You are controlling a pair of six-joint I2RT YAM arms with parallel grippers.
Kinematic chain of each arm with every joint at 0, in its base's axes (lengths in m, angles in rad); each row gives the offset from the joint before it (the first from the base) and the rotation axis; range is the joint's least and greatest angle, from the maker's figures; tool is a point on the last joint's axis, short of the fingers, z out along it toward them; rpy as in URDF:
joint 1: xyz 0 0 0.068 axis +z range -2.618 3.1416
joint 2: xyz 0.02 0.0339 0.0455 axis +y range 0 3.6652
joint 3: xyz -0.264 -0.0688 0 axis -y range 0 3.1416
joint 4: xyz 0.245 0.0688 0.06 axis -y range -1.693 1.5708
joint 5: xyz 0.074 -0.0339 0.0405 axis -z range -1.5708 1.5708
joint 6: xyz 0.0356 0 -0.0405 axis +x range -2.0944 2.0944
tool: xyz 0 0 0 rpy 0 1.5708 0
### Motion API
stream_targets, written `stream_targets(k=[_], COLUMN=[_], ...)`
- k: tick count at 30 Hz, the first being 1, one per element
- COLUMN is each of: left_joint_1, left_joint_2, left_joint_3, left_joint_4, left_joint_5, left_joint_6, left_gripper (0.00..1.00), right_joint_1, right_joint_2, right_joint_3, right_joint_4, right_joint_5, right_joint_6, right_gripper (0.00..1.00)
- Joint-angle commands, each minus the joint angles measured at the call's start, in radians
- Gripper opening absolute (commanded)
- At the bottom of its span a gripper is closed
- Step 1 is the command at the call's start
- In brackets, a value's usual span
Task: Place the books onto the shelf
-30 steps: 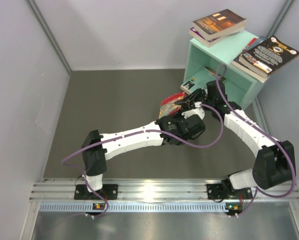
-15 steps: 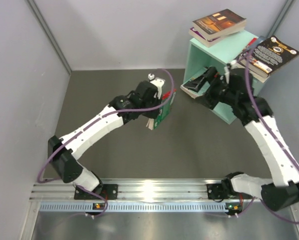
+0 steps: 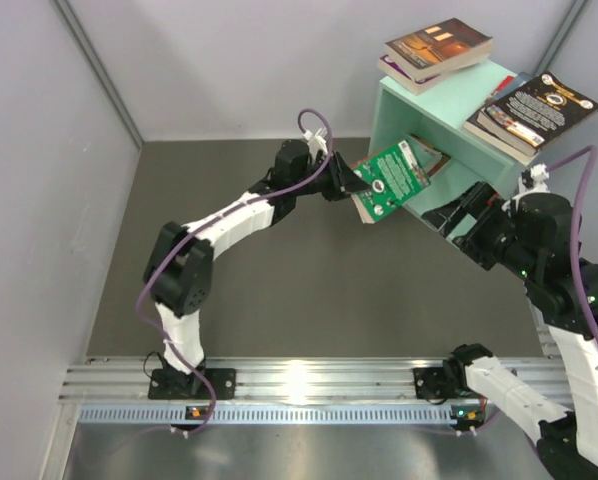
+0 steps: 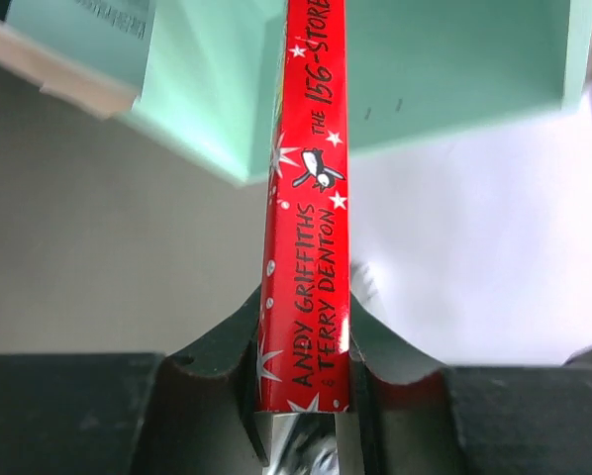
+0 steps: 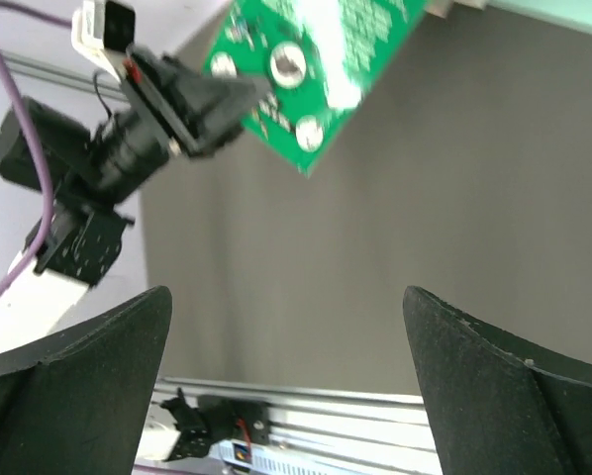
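Observation:
I should next slide my left gripper outward and to the right in the top view and let go of the thin book, because the shelf opening (image 3: 403, 126) is that way from the gripper's fingers.
My left gripper (image 3: 356, 186) is shut on a thin book (image 3: 393, 176) with a green back cover, held nearly flat, that cover up, at the open face of the mint-green shelf (image 3: 457, 100). In the left wrist view the book's red spine (image 4: 309, 198) runs up from between the jaws of my left gripper (image 4: 306, 396) towards the shelf (image 4: 435, 69). My right gripper (image 3: 463, 212) stands open with nothing in it, just right of the shelf opening. From the right wrist view my right gripper (image 5: 286, 341) looks past wide fingers (image 5: 519, 386) at the green book (image 5: 316, 59).
A brown book (image 3: 441, 43) lies on a purple one (image 3: 401, 70) on top of the shelf, with a black book (image 3: 539, 105) at its right edge. Another book's reddish edge (image 3: 430, 156) shows inside the opening. White walls close in on both sides.
The right gripper let go of the book, opened wide and drew back to the right. The left arm swung the book from mid-table up to the shelf opening.

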Motion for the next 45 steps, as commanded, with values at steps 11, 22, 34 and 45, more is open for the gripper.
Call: stream_targets(k=[11,22,34,45], left_joint_1=[0.007,0.024,0.110,0.102], left_joint_2=[0.472,0.669,0.456,0.334], left_joint_3=[0.524,0.811,0.804,0.690], left_joint_4=[0.342,0.026,-0.669,-0.675], left_joint_5=[-0.116,-0.158,-0.234,-0.231], left_joint_6=[-0.416,-0.420,-0.012,0.127], left_gripper=[0.00,0.99,0.99,0.12], right_joint_1=[-0.012,-0.013,-0.017,-0.020], right_joint_2=[-0.061,-0.046,-0.014,0.034], right_joint_3=[-0.052,-0.065,-0.121,-0.177], right_joint_4=[-0.058,-0.043,0.027,0.087], right_joint_5=[0.035,0.034,0.000,-0.058], right_joint_6=[0.012,0.009,-0.006,-0.023], right_gripper=[1.00,1.00,1.00,1.00])
